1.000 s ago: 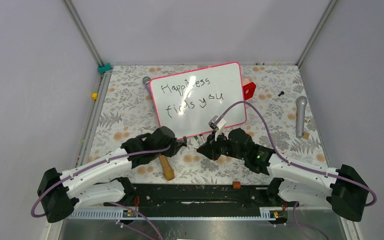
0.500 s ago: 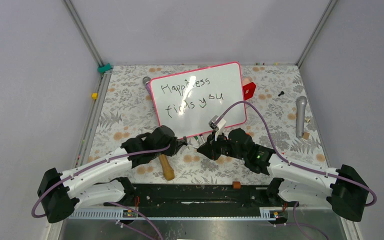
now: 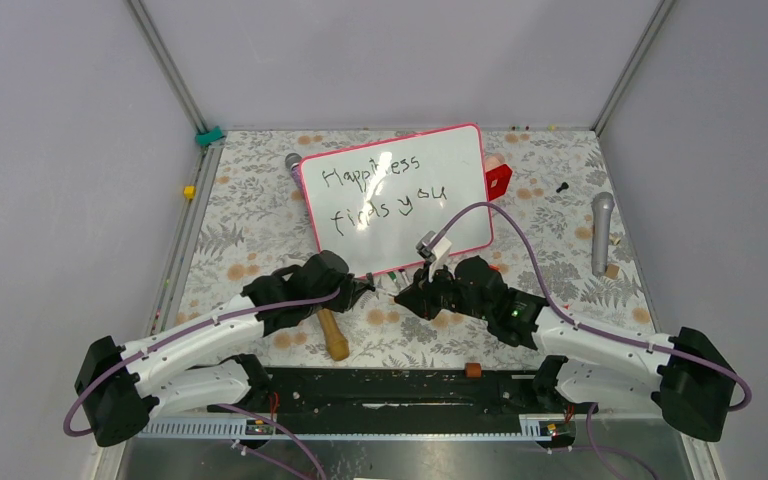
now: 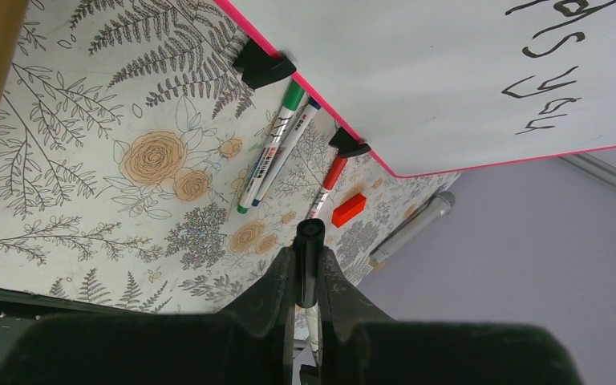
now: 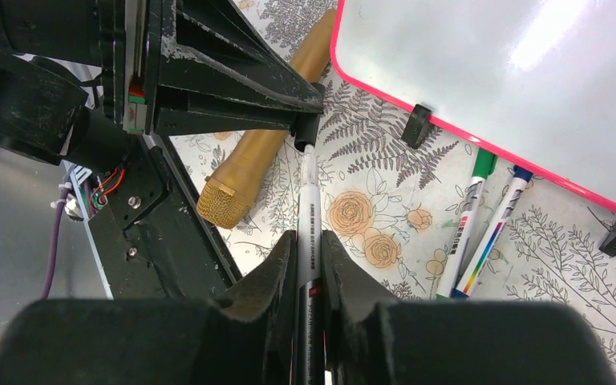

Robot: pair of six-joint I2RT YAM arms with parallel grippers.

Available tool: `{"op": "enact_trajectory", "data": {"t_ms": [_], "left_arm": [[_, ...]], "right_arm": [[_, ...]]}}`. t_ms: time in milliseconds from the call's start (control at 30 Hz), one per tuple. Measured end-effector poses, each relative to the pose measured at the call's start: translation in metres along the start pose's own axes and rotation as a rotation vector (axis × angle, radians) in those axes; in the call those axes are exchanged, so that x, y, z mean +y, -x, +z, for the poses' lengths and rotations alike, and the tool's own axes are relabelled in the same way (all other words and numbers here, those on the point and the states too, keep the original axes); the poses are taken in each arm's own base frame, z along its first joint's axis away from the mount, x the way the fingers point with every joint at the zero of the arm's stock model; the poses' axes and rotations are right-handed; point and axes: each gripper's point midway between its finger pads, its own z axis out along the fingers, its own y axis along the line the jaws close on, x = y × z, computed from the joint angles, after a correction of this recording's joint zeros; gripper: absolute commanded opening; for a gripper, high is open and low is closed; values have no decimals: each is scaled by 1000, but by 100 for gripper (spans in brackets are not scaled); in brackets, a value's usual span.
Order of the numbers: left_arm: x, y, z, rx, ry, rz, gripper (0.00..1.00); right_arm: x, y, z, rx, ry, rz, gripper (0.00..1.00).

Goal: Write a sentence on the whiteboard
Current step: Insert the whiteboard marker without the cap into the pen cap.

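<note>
The sentence is done, so I will next move my right gripper toward the black cap to seat the marker, then down over the bare tabletop by the gold microphone and release.
The whiteboard stands propped up on the floral table with the sentence "Happiness finds you" on it in black, in two lines. Its pink edge and black clips show in the left wrist view and the right wrist view. Just in front of the board my two grippers meet tip to tip. My right gripper is shut on a white marker. My left gripper is shut on the marker's black cap. The marker's front end sits at the mouth of the cap.
A gold microphone lies under the left arm. Green and blue markers and a red marker lie along the board's near edge. A grey microphone and a red box are to the right.
</note>
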Motion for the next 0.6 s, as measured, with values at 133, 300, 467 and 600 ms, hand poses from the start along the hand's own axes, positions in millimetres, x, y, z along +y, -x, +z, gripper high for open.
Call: {"op": "enact_trajectory", "data": {"t_ms": [133, 300, 467, 600], "left_arm": [[0, 0, 0, 2, 2, -2, 0], [0, 1, 1, 1, 3, -5, 0], [-1, -6, 5, 28, 11, -7, 0], [1, -11, 12, 44, 29, -5, 0]], "right_arm": [[-1, -2, 1, 6, -1, 1, 0], [-1, -1, 3, 9, -3, 1, 0], [-1, -2, 6, 17, -6, 2, 0], [-5, -6, 8, 31, -20, -3, 0]]}}
